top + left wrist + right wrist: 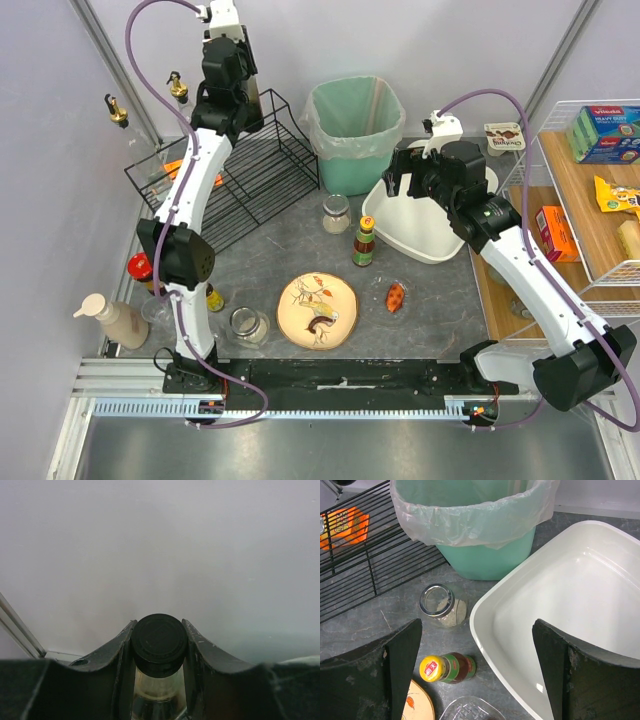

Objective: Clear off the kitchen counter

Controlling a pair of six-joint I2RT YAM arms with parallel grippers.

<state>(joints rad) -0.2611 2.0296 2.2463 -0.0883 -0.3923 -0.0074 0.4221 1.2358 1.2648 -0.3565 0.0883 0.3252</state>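
Observation:
The glass bottle hangs above bare wires at the rack's far end (261,143). My left gripper descends next until the bottle's base rests there, then releases the cap.
My left gripper (159,652) is raised high at the back left (238,70) and is shut on the black cap of a glass bottle (159,642), which hangs between its fingers facing the wall. My right gripper (477,672) stands wide open with nothing in it, hovering (398,180) over the near-left rim of the white tub (570,605). On the kitchen counter (285,250) stand a glass jar (437,605), a yellow-capped sauce bottle (447,668), a round bird plate (318,310) and a clear tray with something orange in it (396,296).
A green lined bin (355,125) stands behind the tub. A black wire rack (235,185) with an orange packet fills the back left. Another jar (247,325), small bottles and a soap pump (110,320) line the left edge. A wooden shelf (590,200) holds boxes on the right.

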